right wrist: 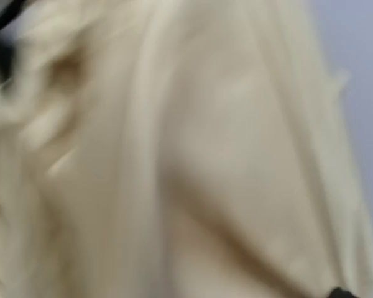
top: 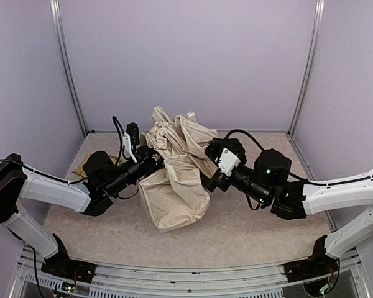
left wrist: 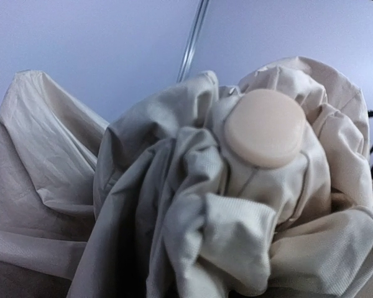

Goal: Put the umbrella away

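I will move my right gripper to the left in the top view, onto the umbrella's bunched folds and toward my left gripper.
The umbrella (top: 174, 171) is held up above the middle of the table, a crumpled heap of cream-beige fabric. In the left wrist view its fabric (left wrist: 193, 205) fills the frame and its round beige cap (left wrist: 265, 127) faces the camera. In the right wrist view blurred beige fabric (right wrist: 193, 161) fills the frame. My left gripper (top: 154, 160) presses into the heap from the left, my right gripper (top: 206, 181) from the right. The fabric hides both pairs of fingers, so I cannot tell whether they are open or shut.
A yellow woven tray (top: 81, 167) peeks out behind the left arm at the table's left side. Metal frame posts (top: 67, 68) and pale walls enclose the table at the back and sides.
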Motion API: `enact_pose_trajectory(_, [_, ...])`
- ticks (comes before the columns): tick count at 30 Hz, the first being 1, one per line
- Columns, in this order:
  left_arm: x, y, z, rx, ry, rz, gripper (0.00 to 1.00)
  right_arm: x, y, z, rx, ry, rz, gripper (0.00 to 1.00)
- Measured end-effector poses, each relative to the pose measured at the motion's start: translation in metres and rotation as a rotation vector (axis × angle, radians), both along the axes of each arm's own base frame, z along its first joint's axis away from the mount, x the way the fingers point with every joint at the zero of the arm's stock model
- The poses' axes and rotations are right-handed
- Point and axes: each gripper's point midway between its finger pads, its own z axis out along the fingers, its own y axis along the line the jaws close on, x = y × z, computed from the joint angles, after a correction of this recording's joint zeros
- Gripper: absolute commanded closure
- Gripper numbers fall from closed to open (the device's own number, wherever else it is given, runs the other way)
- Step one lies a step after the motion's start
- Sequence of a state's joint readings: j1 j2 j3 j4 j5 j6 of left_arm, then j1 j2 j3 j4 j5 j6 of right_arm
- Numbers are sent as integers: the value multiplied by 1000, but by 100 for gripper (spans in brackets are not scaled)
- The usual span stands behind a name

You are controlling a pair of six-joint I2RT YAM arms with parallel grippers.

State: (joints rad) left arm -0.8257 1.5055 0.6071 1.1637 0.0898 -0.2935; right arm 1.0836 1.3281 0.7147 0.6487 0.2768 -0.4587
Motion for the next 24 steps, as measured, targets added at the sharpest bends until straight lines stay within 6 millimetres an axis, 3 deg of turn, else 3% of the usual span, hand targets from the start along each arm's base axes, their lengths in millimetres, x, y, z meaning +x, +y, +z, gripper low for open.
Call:
enact_pose_trajectory(4, [-31, -19, 5, 31, -74, -132, 100, 15, 8, 38, 4, -74, 18, 0])
enact_pose_trajectory(6, [-44, -25, 9, 37, -112, -178, 100, 13, 21, 41, -56, -83, 102, 3])
enact_pose_trajectory(11, [-61, -34, 10, 68, -174, -275, 100, -11, 63, 27, -224, -39, 376, 9])
enact_pose_trajectory(14, [-72, -42, 7, 97, -203, -331, 100, -24, 70, 10, -282, 4, 474, 17])
enact_pose_trajectory(16, [-78, -48, 1, 126, -211, -361, 99, -30, 69, 1, -305, 32, 512, 27])
enact_pose_trajectory(18, [-81, -51, -2, 142, -213, -378, 92, -32, 67, -5, -319, 61, 532, 38])
enact_pose_trajectory(21, [-82, -52, -4, 156, -225, -381, 71, -32, 64, -9, -321, 88, 549, 48])
enact_pose_trajectory(24, [-82, -51, -2, 162, -242, -373, 39, -33, 57, -12, -314, 112, 553, 58])
